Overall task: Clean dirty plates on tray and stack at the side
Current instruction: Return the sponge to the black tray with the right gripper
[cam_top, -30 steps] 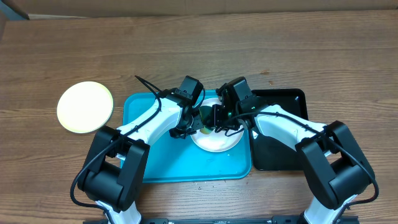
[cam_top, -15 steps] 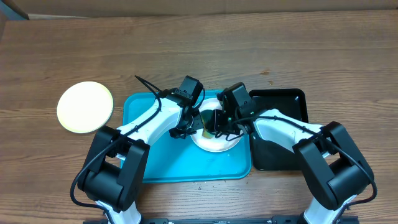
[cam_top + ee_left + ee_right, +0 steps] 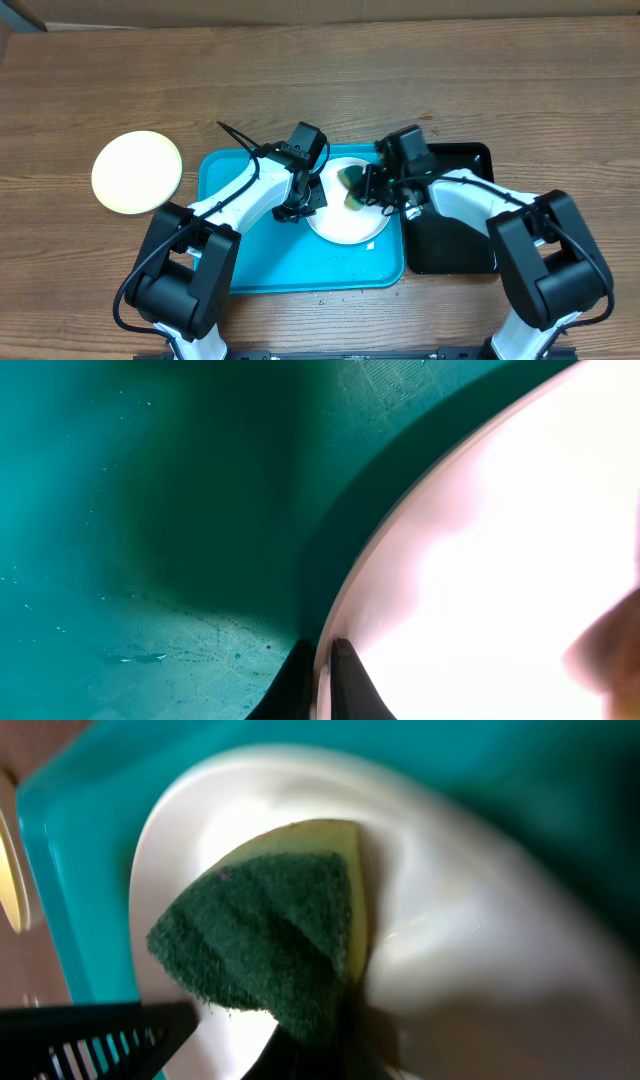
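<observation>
My right gripper is going to lift the sponge (image 3: 353, 189) off the white plate (image 3: 340, 226) next, then carry it across and down into the black tray.
A white plate (image 3: 340, 226) lies at the right end of the turquoise tray (image 3: 255, 262). My left gripper (image 3: 311, 197) is shut on the plate's left rim; in the left wrist view the rim (image 3: 326, 665) runs between the two dark fingertips. My right gripper (image 3: 373, 190) is shut on a green and yellow sponge (image 3: 353, 189), which presses on the plate's upper right part. In the right wrist view the sponge (image 3: 265, 935) lies on the white plate (image 3: 460, 930). A pale yellow-green plate (image 3: 137, 172) sits on the table left of the tray.
A glossy black tray (image 3: 455, 235) stands right against the turquoise tray's right side, under my right arm. Bare wooden table (image 3: 320, 80) lies behind both trays. The tray's left half (image 3: 140, 510) holds nothing.
My right gripper has slid the sponge to the right across the plate, from near the left gripper toward the plate's right rim. The left gripper has kept its hold on the rim.
</observation>
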Motion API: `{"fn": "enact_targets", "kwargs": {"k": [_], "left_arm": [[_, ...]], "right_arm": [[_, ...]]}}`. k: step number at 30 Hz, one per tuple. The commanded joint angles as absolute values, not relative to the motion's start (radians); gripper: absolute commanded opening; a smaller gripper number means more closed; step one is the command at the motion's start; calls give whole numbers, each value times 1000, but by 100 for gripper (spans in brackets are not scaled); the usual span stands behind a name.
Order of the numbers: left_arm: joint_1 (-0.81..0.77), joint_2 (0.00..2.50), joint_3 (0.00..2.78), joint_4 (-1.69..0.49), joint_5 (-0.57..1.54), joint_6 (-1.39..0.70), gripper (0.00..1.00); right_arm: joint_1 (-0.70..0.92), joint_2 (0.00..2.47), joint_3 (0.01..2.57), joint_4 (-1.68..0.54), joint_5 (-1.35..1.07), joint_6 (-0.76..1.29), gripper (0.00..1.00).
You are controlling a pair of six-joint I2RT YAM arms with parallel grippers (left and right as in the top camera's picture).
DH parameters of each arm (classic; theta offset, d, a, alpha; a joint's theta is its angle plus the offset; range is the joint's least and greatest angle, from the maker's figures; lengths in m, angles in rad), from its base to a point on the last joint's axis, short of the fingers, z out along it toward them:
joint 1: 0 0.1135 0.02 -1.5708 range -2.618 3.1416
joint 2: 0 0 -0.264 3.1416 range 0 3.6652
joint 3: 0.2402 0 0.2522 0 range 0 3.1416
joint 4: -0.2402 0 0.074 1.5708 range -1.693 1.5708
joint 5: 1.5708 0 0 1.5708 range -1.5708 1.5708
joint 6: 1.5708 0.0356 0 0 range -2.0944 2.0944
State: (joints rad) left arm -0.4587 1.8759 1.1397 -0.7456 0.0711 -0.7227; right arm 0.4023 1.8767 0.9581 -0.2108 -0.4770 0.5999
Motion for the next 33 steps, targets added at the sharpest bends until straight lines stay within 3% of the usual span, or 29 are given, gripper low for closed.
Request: {"fn": "enact_targets", "kwargs": {"k": [1,7,13,19,26,33], "left_arm": [[-464,1963,1075,-778,-10,-703,4],[-464,1963,1075,-779,-10,-703,4],[-464,1963,1075,-780,-10,-703,4],[-464,1963,1075,-780,-10,-703,4],[-464,1963,1075,-773,-7,-703,4],[-464,1963,1075,-766,1,-703,4]], "right_arm": [[348,1868,979,-196,-579,543,4],[291,1819,1023,-196,-869,520,4],[272,1692,1023,-268,-886,472,4],[230,1562,1023,-480,-615,416,4],[199,1556,1007,-753,-20,389,4],[202,1556,942,-724,44,309,6]]}}
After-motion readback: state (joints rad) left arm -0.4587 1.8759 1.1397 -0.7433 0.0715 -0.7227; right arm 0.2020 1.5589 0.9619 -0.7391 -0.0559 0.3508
